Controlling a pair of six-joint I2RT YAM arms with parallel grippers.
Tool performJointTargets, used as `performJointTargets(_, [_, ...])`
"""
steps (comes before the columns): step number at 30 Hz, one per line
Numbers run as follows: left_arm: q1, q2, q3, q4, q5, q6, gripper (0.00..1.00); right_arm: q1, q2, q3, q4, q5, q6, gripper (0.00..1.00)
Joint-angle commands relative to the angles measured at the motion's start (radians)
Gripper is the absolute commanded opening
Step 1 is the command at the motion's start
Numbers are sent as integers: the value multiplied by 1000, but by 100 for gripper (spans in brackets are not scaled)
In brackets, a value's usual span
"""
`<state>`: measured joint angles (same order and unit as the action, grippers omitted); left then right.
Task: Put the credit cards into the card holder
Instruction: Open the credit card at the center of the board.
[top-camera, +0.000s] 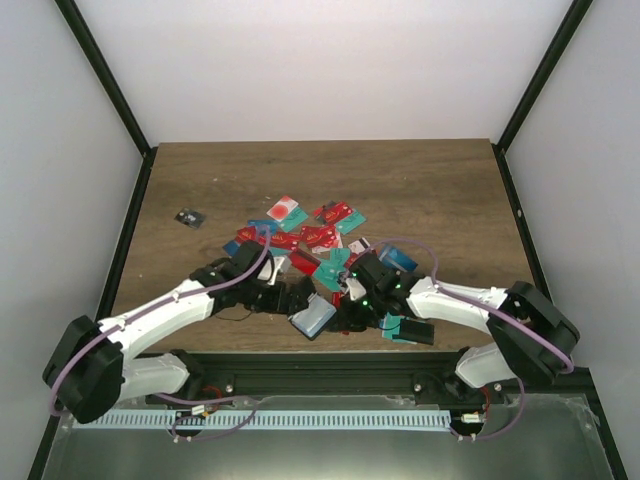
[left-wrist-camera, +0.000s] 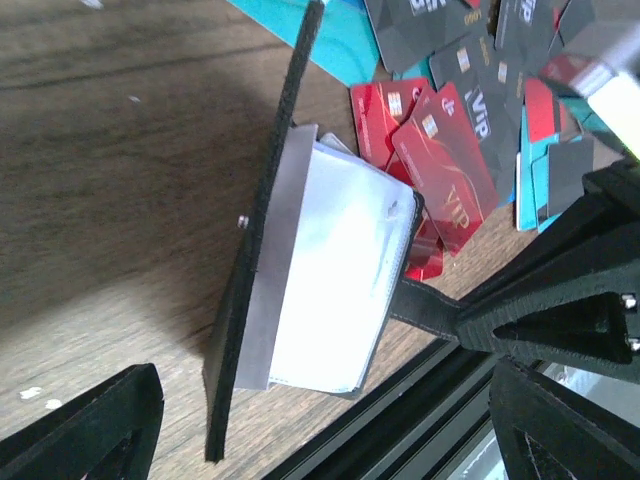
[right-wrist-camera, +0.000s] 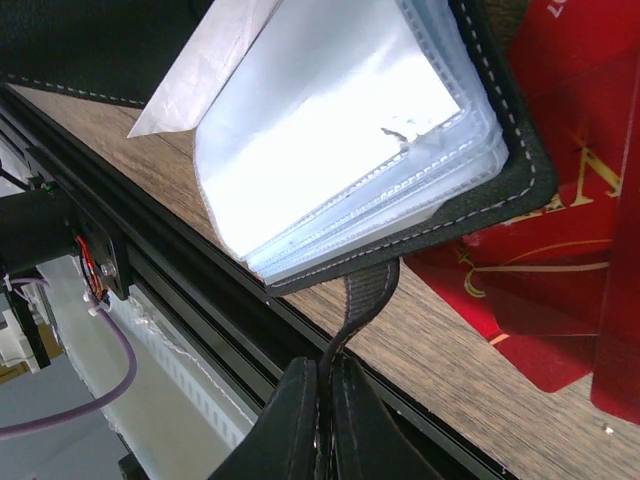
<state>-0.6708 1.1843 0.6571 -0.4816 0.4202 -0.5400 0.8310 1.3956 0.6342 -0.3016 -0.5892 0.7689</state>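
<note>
The holder lies at an angle to the bar, so my right gripper will swing outward next with the clasp tab (right-wrist-camera: 362, 290), toward the red cards (right-wrist-camera: 570, 235) beside the holder, and let go of the tab.
The card holder (top-camera: 312, 316) lies open near the table's front edge, its grey-clear pockets (left-wrist-camera: 340, 270) fanned out and one black cover (left-wrist-camera: 275, 200) standing on edge. My right gripper (right-wrist-camera: 330, 372) is shut on the holder's clasp tab (right-wrist-camera: 362, 290), with the pockets (right-wrist-camera: 340, 130) just beyond it. In the top view that gripper (top-camera: 345, 312) sits right of the holder. My left gripper (left-wrist-camera: 325, 405) is open, its fingers (left-wrist-camera: 95, 430) wide apart with nothing gripped, just left of the holder (top-camera: 292, 297). The credit cards (top-camera: 318, 236), red, teal and black, lie piled behind; red ones (left-wrist-camera: 450, 165) lie beside the holder.
A black frame rail (top-camera: 300, 360) runs along the table's near edge, close under the holder. A teal card and a flat black case (top-camera: 410, 330) lie by the right arm. A small dark object (top-camera: 188, 218) sits apart at the left.
</note>
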Motion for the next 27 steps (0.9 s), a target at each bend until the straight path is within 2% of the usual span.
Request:
performJointTargets(1, [-51,45,32,14,-28,21,91,5,-22,17,15,14,5,1])
performJointTargets(9, [-110,110,101,-24,-136,17,90,6,-43,31,18,20,7,1])
performJointTargets(13, [-112,114,115,-55,-230,20,84,5,-32,25,11,25,2,1])
performJointTargets(21, [-112,156,71,-18,-291,28,46,2,8,42,9,45,-20,1])
performJointTargets(26, [-111,145,54,-43,-354,-12,5,-32,71,76,9,46,-60,1])
performJointTargets(27, [-111,130,48,-53,-368,-28,4,-42,87,87,10,42,-70,1])
